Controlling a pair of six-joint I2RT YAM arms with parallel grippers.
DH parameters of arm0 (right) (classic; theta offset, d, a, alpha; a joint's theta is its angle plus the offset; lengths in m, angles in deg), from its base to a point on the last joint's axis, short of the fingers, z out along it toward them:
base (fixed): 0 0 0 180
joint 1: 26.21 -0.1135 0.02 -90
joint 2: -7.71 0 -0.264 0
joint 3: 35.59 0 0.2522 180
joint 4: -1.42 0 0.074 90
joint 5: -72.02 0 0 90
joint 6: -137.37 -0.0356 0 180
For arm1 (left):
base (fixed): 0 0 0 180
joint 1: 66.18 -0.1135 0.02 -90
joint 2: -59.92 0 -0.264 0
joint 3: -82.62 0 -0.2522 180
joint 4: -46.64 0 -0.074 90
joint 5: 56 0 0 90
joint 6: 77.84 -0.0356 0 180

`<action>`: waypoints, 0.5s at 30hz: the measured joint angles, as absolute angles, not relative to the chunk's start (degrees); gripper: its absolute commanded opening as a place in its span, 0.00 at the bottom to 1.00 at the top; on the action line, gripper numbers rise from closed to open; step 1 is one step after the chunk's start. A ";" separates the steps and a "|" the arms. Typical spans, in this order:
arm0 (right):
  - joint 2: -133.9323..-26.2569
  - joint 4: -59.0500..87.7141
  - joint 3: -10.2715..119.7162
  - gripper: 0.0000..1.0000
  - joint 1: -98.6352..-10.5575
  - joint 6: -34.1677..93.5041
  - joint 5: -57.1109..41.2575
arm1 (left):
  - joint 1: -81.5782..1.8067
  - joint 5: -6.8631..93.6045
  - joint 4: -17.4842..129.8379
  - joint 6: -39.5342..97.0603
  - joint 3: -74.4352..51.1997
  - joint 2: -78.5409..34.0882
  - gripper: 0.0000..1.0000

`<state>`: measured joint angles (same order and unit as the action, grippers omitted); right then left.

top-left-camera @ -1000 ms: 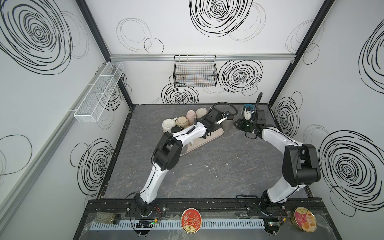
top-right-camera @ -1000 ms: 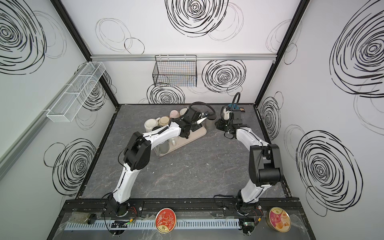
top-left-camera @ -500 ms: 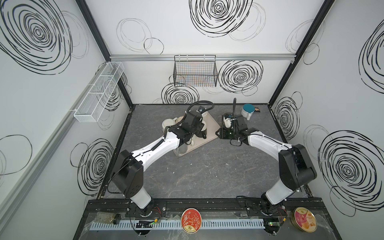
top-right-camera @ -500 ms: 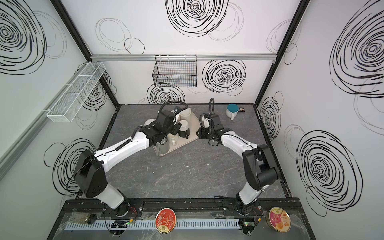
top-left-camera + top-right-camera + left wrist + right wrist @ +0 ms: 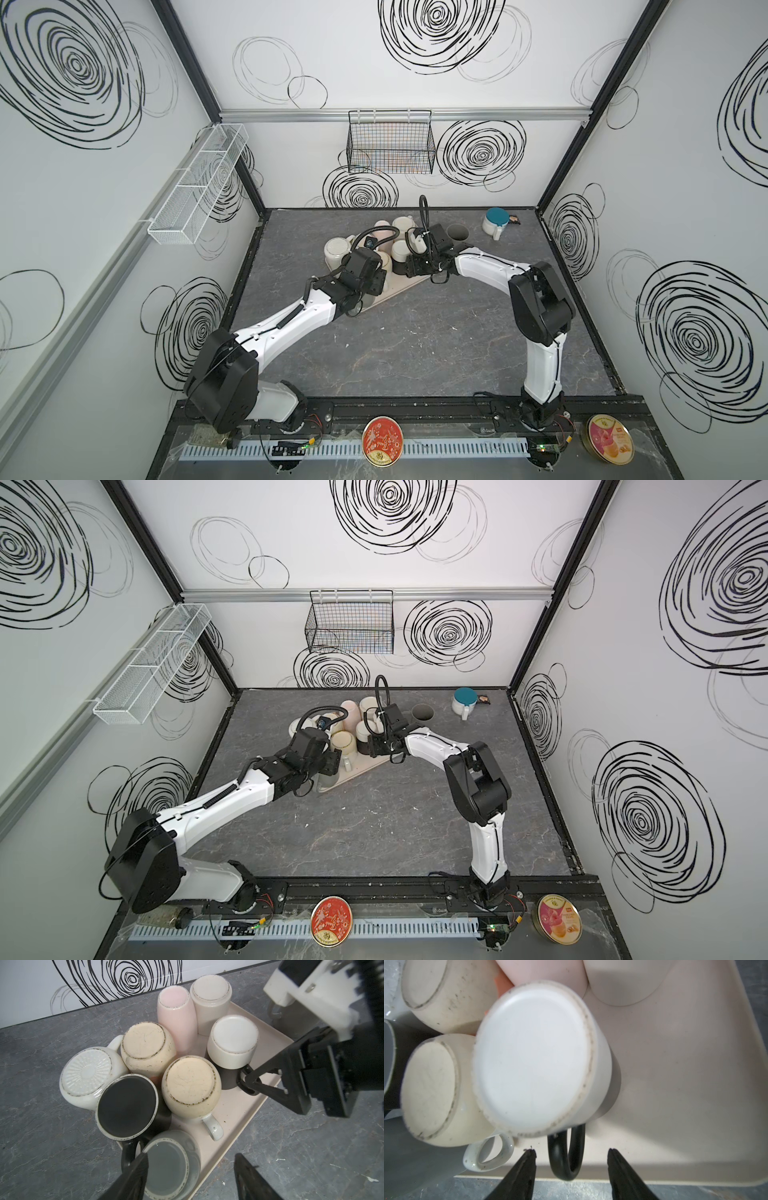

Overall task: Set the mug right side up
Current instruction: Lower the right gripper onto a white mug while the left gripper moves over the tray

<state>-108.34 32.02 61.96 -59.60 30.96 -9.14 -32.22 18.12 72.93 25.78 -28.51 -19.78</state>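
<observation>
The right gripper's fingers are already on either side of the white-and-black mug's black handle (image 5: 566, 1160) just below them, so the right gripper should next move down and close on it.
Several mugs stand upside down on a beige tray (image 5: 409, 284) (image 5: 239, 1118). One of them is a white-and-black mug (image 5: 533, 1057) (image 5: 232, 1043) (image 5: 400, 251) with a black handle (image 5: 566, 1159). My right gripper (image 5: 571, 1151) (image 5: 252, 1082) (image 5: 409, 266) is open, a finger on each side of that handle without touching it. My left gripper (image 5: 191, 1156) (image 5: 372, 284) hangs open over an upturned grey mug (image 5: 168, 1163) at the tray's near corner. It holds nothing.
A white mug with a teal top (image 5: 496, 220) and a grey mug (image 5: 457, 232) stand on the table behind and to the right of the tray. A black wire basket (image 5: 390, 145) hangs on the back wall. The two grippers are close together over the tray.
My right arm has come from the back right, where the teal-topped mug stays, to the tray, and its jaws have opened. My left arm has drawn back towards the tray's near corner.
</observation>
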 measured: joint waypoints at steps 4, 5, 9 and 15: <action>-111.53 34.91 65.94 0.43 -60.15 32.52 -11.89 | -32.44 19.04 71.82 26.46 -28.51 -19.78 0.68; -111.93 35.61 66.53 0.40 -60.28 33.02 -12.59 | -32.46 19.28 71.55 26.61 -28.51 -19.81 0.68; -113.17 38.01 68.62 0.25 -60.65 34.92 -15.04 | -32.48 20.11 70.27 27.21 -28.51 -19.81 0.68; -113.41 39.02 69.41 0.06 -61.09 37.59 -17.75 | -32.48 21.22 68.82 28.12 -28.90 -19.78 0.69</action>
